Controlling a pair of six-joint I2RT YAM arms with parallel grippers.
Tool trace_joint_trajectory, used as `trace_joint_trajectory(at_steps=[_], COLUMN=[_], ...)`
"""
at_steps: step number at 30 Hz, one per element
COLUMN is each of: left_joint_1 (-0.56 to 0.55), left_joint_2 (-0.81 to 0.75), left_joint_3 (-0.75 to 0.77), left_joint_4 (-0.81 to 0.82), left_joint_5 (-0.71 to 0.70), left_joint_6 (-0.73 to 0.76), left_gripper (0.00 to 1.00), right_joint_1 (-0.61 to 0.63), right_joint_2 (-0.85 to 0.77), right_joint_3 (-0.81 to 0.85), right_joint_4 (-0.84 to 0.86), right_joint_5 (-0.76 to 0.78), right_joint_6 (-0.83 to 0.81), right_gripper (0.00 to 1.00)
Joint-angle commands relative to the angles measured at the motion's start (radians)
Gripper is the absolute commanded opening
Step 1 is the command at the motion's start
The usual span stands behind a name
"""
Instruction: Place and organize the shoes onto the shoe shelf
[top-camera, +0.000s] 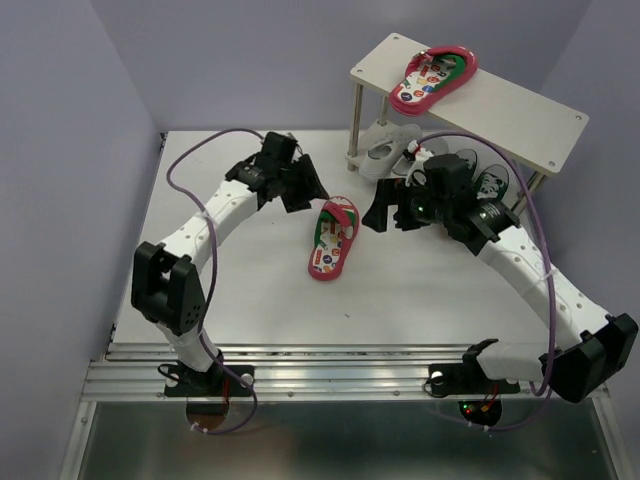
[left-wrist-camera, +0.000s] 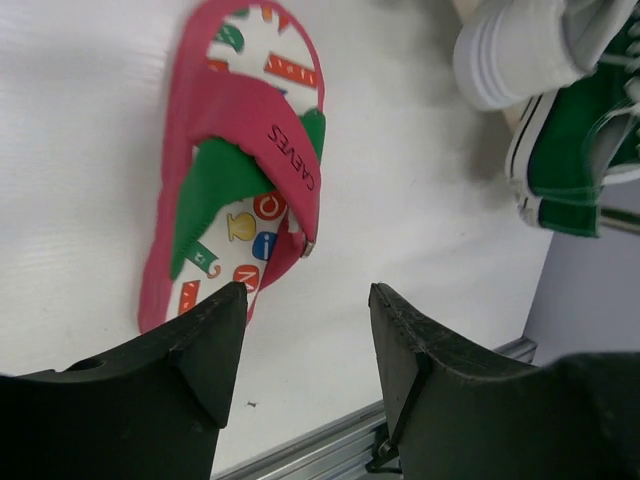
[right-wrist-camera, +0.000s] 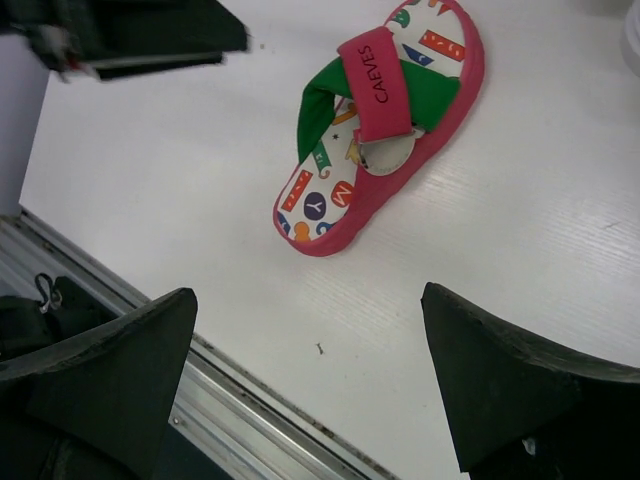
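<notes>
The strap end of the flip-flop on the table faces my open right gripper, so my right gripper should move down and to the left in the top view, onto the flip-flop's edge there.
One red-pink flip-flop (top-camera: 432, 78) lies on the top board of the beige shoe shelf (top-camera: 520, 115). The other flip-flop (top-camera: 333, 237) lies flat on the white table between my grippers; it also shows in the left wrist view (left-wrist-camera: 240, 150) and the right wrist view (right-wrist-camera: 385, 120). White sneakers (top-camera: 385, 150) and green sneakers (top-camera: 485, 178) sit under the top board, the green ones partly hidden by my right arm. My left gripper (top-camera: 305, 190) is open and empty just left of the flip-flop. My right gripper (top-camera: 385, 212) is open wide and empty just right of it.
A white sneaker (left-wrist-camera: 520, 45) and a green sneaker (left-wrist-camera: 580, 140) show at the left wrist view's upper right. An aluminium rail (top-camera: 330, 375) runs along the table's near edge. Purple walls close in the left, back and right.
</notes>
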Motion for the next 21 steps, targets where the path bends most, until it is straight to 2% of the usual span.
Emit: trace_joint_trajectory(at_steps=[1, 6, 13, 21], left_joint_1=[0.105, 0.23, 0.372, 0.4], left_joint_2=[-0.133, -0.201, -0.3, -0.374], left_joint_3=[0.014, 0.014, -0.099, -0.202], left_joint_4=[-0.027, -0.059, -0.03, 0.013], left_joint_5=[0.043, 0.031, -0.006, -0.014], left_joint_6=[0.048, 0.063, 0.045, 0.02], left_gripper=[0.63, 0.63, 0.62, 0.6], right_joint_1=[0.014, 0.073, 0.197, 0.242], right_joint_2=[0.03, 0.114, 0.279, 0.451], right_joint_3=[-0.023, -0.003, 0.057, 0.063], right_joint_4=[0.087, 0.092, 0.074, 0.129], right_joint_5=[0.118, 0.23, 0.423, 0.624], right_joint_6=[0.03, 0.121, 0.224, 0.294], right_gripper=[1.0, 1.0, 1.0, 1.0])
